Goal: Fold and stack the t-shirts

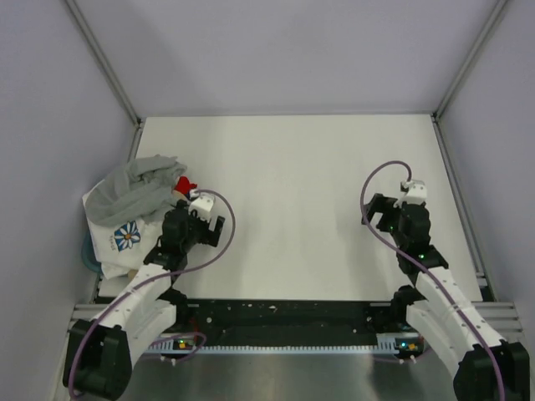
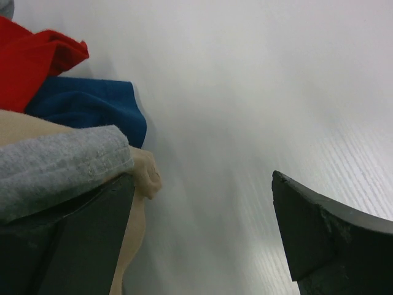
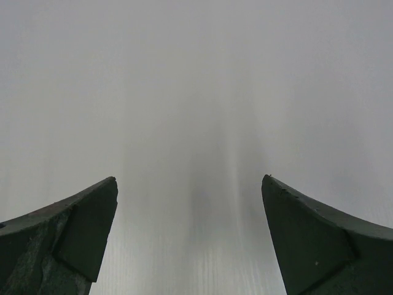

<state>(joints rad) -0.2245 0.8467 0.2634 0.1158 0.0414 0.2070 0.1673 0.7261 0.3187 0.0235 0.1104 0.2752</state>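
The heather-grey t-shirt point(image 1: 138, 188) tops the pile left of my left gripper in the top view. I should raise that gripper outward, then lower it onto the t-shirt's middle.
A pile of t-shirts lies at the table's left edge: a heather-grey one point(image 1: 134, 188) on top, a white one with a blue-white flower print point(image 1: 125, 236) below, a bit of red point(image 1: 180, 184) at the right. The left wrist view shows the red point(image 2: 31, 58), blue point(image 2: 92, 107), tan point(image 2: 144, 175) and grey point(image 2: 55, 166) cloth against the left finger. My left gripper point(image 1: 196, 224) is open right beside the pile, nothing between its fingers. My right gripper point(image 1: 401, 209) is open and empty over bare table at the right.
The white table top point(image 1: 292, 200) is walled by grey panels at the back and both sides. A teal object point(image 1: 87, 251) peeks out under the pile at the left edge. The arms' black base rail point(image 1: 284, 317) runs along the near edge.
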